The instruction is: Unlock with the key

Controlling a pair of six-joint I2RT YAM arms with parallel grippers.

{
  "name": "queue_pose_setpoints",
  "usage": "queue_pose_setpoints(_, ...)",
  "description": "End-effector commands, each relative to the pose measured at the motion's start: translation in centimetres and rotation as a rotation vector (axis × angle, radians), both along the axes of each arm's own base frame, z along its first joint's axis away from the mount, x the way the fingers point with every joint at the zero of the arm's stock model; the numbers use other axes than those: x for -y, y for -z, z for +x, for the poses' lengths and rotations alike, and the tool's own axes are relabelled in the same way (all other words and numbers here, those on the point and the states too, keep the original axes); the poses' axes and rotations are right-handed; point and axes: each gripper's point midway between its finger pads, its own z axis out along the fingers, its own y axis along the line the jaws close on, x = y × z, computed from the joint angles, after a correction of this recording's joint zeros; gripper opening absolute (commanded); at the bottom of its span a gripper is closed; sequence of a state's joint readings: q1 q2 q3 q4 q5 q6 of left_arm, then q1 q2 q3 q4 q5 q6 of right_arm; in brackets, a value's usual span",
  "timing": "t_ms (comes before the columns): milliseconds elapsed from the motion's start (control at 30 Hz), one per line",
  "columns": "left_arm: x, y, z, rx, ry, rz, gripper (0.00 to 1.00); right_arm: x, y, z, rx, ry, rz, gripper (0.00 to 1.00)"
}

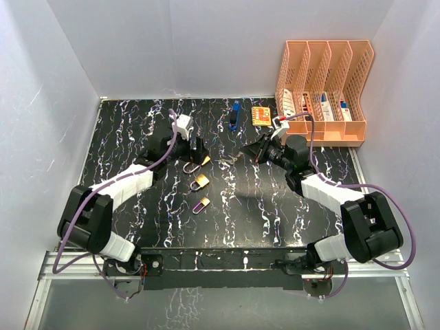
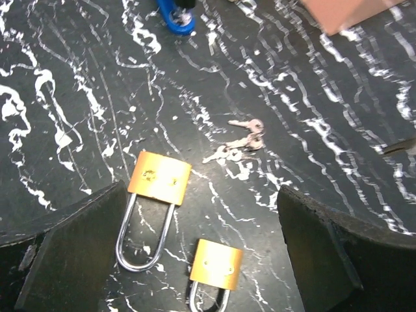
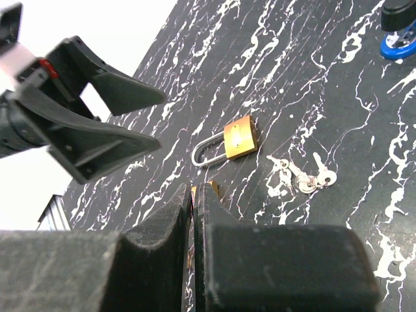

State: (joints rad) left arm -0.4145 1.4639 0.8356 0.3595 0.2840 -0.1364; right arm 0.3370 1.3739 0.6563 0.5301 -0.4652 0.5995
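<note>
I will next lower my left gripper's open fingers around the sides of the long-shackled padlock's brass body [image 1: 206, 160] [image 2: 160, 177] below and close them, because they are wider apart than the padlock's body.
Three brass padlocks lie in a row mid-table: a long-shackled padlock [image 1: 194, 163] [image 2: 159, 179] [image 3: 237, 136], a second padlock [image 1: 200, 181] [image 2: 216, 263] and a small third padlock [image 1: 201, 205]. A bunch of small silver keys [image 1: 230, 159] [image 2: 237, 146] [image 3: 302, 175] lies loose to their right. My left gripper [image 1: 189, 141] [image 2: 201, 201] hovers open above the first two padlocks, holding nothing. My right gripper [image 1: 265, 148] [image 3: 195, 188] is shut just right of the keys, with nothing visible between its fingers. Those fingers partly hide the second padlock in the right wrist view.
An orange file organizer [image 1: 323, 82] stands at the back right. A blue stapler [image 1: 234, 115] [image 2: 177, 16] and a small orange box [image 1: 260, 115] lie behind the keys. White walls enclose the black marbled table [image 1: 124, 137].
</note>
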Motion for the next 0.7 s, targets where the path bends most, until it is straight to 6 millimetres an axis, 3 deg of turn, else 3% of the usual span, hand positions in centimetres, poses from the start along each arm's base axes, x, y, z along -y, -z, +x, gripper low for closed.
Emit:
queue_pose_setpoints(0, -0.9, 2.2, 1.3, 0.021, -0.064, 0.136, 0.98, 0.2, -4.6, 0.9, 0.139, 0.032, 0.072, 0.0)
queue_pose_setpoints(267, -0.8, 6.2, 2.3, -0.046, -0.035, 0.281, 0.99, 0.0, -5.1, 0.8, 0.152, 0.009, 0.048, 0.0)
queue_pose_setpoints(667, 0.6, 9.2, 2.3, -0.095, 0.058, 0.295, 0.99, 0.2, -4.7, 0.5, 0.137, 0.013, 0.043, 0.0)
